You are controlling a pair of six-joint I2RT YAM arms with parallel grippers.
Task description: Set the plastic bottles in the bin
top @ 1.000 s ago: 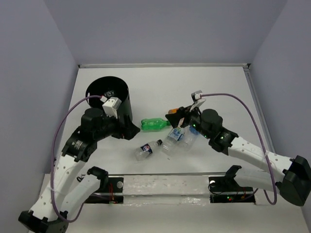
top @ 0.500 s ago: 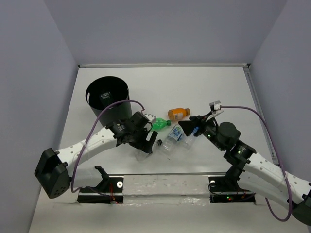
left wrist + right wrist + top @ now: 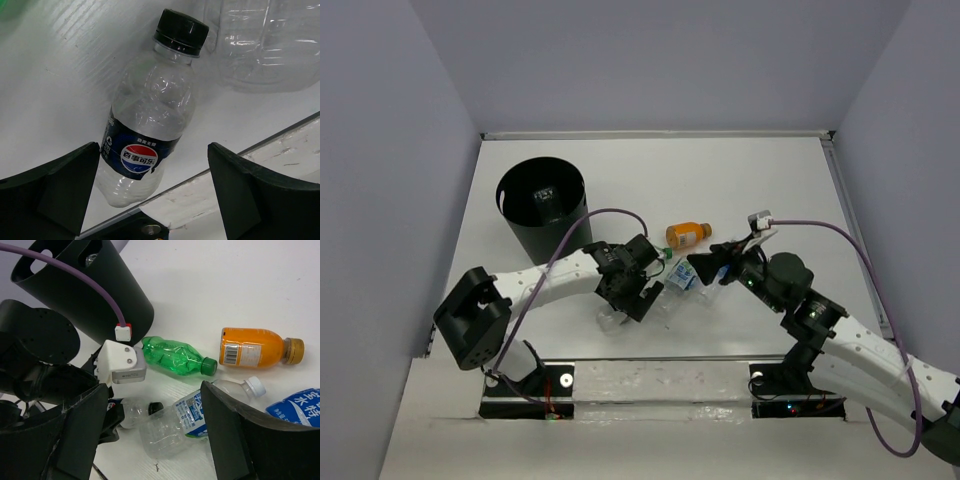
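My left gripper will next come down onto the dark label of the cola-label bottle (image 3: 147, 135) and close its fingers there, since the bottle already lies between its open fingers.
My left gripper (image 3: 638, 296) is open and low over the cola-label bottle (image 3: 147, 135), which lies on the table between its jaws (image 3: 152, 150), untouched. My right gripper (image 3: 698, 268) is open and empty above the pile; its wrist view (image 3: 155, 410) looks down on a clear blue-label bottle (image 3: 182, 420). The green bottle (image 3: 175, 356), the orange bottle (image 3: 252, 347), a clear white-capped bottle (image 3: 240, 387) and another blue label (image 3: 297, 405) lie close by. The black bin (image 3: 540, 208) stands at the back left with something pale inside.
The left arm's wrist camera block (image 3: 122, 362) sits right beside the green bottle, inside the right gripper's field. A metal rail (image 3: 660, 362) runs along the near table edge. Walls close the left, back and right sides.
My left arm has swung from the bin down to the cola-label bottle. My right gripper has pulled back from the orange bottle and now hovers over the blue-label bottles.
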